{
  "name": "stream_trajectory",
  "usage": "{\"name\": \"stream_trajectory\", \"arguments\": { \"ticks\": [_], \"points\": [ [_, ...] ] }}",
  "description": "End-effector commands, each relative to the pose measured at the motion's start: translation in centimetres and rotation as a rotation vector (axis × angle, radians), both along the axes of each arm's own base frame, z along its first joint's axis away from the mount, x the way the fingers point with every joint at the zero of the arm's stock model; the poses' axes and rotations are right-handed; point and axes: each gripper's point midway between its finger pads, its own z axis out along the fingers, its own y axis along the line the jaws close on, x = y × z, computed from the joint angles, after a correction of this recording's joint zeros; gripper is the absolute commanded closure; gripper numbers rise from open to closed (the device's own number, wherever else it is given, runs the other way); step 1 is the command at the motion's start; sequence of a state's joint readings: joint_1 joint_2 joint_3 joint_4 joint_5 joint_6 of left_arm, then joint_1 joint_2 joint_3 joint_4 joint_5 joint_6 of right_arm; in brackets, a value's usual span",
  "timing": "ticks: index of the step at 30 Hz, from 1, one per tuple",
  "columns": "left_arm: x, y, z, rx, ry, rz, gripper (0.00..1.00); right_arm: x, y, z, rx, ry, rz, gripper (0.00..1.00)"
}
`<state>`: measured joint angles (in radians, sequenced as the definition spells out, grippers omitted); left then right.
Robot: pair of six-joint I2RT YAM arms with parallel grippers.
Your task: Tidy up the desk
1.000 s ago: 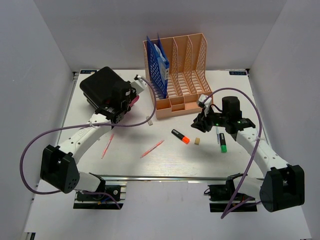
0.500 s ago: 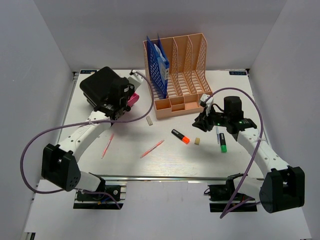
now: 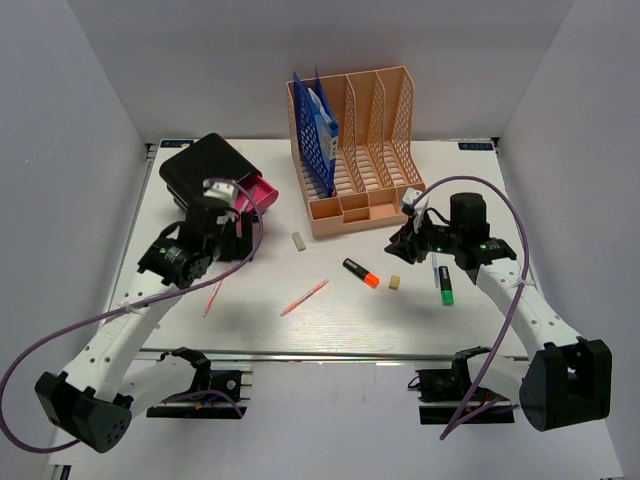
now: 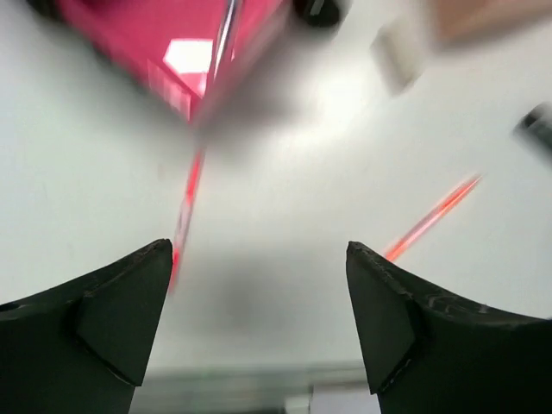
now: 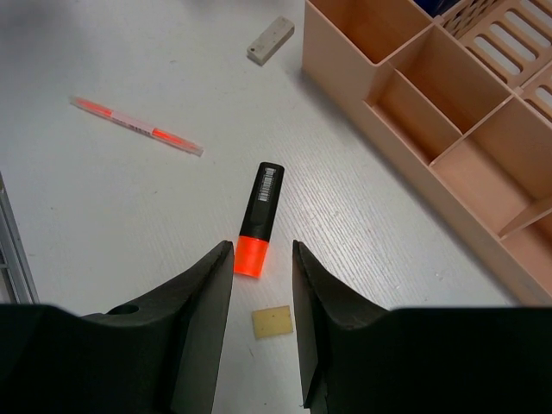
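The loose red pen by the pink case lies below and back of my left gripper, so my left gripper should bring its open fingers back and down onto the pen.
The white desk (image 3: 340,325) carries scattered stationery. My left gripper (image 3: 222,213) hangs above it, just in front of an open pink case (image 3: 256,192) with a black lid (image 3: 203,165). Its jaws are wide open and empty in the blurred left wrist view (image 4: 259,259). My right gripper (image 3: 405,240) hovers over a black highlighter with an orange cap (image 3: 360,272). It is open, and the orange cap (image 5: 254,257) shows between its tips (image 5: 261,250); it holds nothing. A small beige eraser piece (image 5: 272,321) lies just below.
A peach file rack (image 3: 365,150) with blue folders (image 3: 315,130) stands at the back. Two red pens (image 3: 303,298) (image 3: 214,290), a white eraser (image 3: 298,240) and a green-capped marker (image 3: 445,290) lie loose. The metal rail (image 3: 330,355) runs along the near edge.
My left gripper has opened and drawn back from the pink case toward the near side, its arm folding in. The right arm has barely moved.
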<state>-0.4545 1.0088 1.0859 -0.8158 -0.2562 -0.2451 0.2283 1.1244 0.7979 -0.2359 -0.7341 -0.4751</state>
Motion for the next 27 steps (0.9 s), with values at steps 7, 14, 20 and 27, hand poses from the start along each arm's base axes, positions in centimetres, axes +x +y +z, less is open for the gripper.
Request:
{"name": "stream_trajectory", "arguments": {
  "ticks": [7, 14, 20, 27],
  "points": [
    [-2.5, 3.6, -4.5, 0.007, 0.164, 0.26, 0.1, -0.6, -0.1, 1.4, 0.025, -0.049, 0.018, 0.6],
    [-3.8, 5.1, -7.8, -0.313, 0.151, 0.766, 0.14, -0.9, 0.1, 2.1, 0.036, -0.073, 0.029, 0.6],
    [-8.0, 6.0, -11.5, -0.447, 0.312, 1.198, 0.05, -1.1, 0.1, 2.5, 0.042, -0.086, 0.033, 0.6],
    [-8.4, 9.0, -12.5, -0.664, 0.106, 1.521, 0.05, -1.4, 0.2, 2.6, 0.049, -0.085, 0.045, 0.6]
  ]
}}
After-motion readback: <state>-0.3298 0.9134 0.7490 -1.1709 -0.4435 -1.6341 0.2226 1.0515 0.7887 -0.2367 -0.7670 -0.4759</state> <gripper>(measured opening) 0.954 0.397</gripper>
